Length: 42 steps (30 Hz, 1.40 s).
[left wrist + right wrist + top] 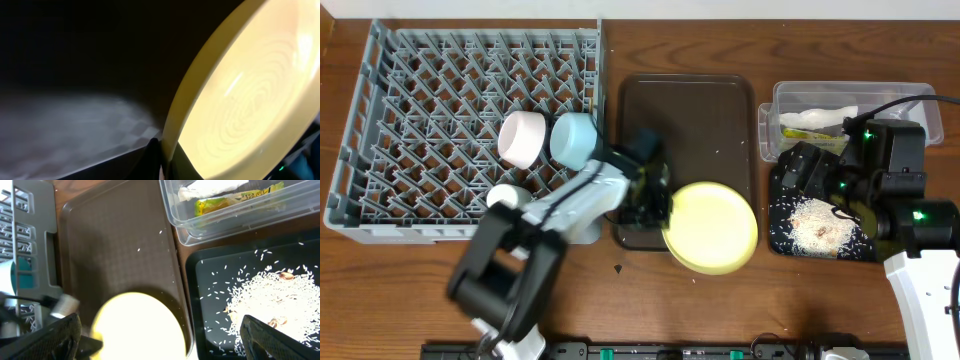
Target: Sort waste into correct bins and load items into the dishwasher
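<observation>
The grey dish rack (470,120) already holds some small bowls and has free space past them. I need to lift my left gripper across the bowls next, turn the plate upright and lower it in there.
My left gripper (655,205) is shut on the rim of the round yellow plate (713,227), which it holds over the front right corner of the dark brown serving tray (688,110). In the left wrist view the plate (250,95) fills the right side, its edge pinched between the fingers (162,165). The grey dish rack (470,120) holds a white bowl (523,138), a light blue bowl (575,137) and a small white cup (503,196). My right gripper (160,340) is open and empty above the black tray (820,225), which holds rice crumbs (272,297). The chopsticks are out of view.
The clear tub (850,105) at the back right holds the white paper strip (212,187) and the yellow-green wrapper packet (232,201). A few rice grains lie scattered on the brown tray (120,245). A dark speck lies on the wooden table (620,268) in front of the tray.
</observation>
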Motion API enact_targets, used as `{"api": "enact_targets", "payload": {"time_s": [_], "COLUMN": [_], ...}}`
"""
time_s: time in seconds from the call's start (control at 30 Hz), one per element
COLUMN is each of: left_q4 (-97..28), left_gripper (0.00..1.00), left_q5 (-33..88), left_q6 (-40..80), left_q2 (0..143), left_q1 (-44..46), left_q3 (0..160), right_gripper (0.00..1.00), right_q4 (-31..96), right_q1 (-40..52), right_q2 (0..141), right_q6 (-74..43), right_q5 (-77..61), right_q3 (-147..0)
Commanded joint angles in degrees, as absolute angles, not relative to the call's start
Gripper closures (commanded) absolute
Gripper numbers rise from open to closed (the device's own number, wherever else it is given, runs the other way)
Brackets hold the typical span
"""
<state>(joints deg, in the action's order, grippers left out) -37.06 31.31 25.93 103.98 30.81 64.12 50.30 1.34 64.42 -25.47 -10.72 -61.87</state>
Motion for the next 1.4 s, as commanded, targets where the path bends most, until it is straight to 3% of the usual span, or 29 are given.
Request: {"api": "enact_targets", "payload": {"time_s": [0.0,0.17,0.4,0.7,0.9,1.17,1.37], "left_q4": [-37.23,-39.64,-43.16,-39.92,-31.40,-27.64,-24.93], "left_gripper": [0.93,0.93,0.93,0.92,0.93,0.93,0.94], "left_q5": [23.90,18.39,-1.23,-15.27,-23.59,-32.42,-32.88], "left_q6": [26.24,26.22,23.40,20.93,10.50,5.76,2.07], "left_q2": [92.49,81.82,65.43,63.40,67.37,76.01,80.51], "left_q1": [26.61,20.47,2.68,-13.67,-15.94,-15.94,-15.40], "left_q3": [65.30,65.30,65.30,65.28,65.28,65.28,65.25], "right_gripper": [0.01,0.01,0.01,0.01,0.01,0.01,0.01], "right_q4": [50.35,50.39,50.37,50.39,50.35,50.13,49.91], "right_q1": [1.15,1.15,1.15,1.15,1.15,1.15,1.15], "right_q2": [64.14,64.14,64.14,64.14,64.14,64.14,64.14], "right_q6": [-26.15,-26.13,-26.13,-26.11,-26.13,-26.13,-26.13], "right_q5": [-10.59,-10.59,-10.59,-10.57,-10.57,-10.57,-10.55], "right_q3": [-62.17,-62.17,-62.17,-62.17,-62.17,-62.17,-62.17]}}
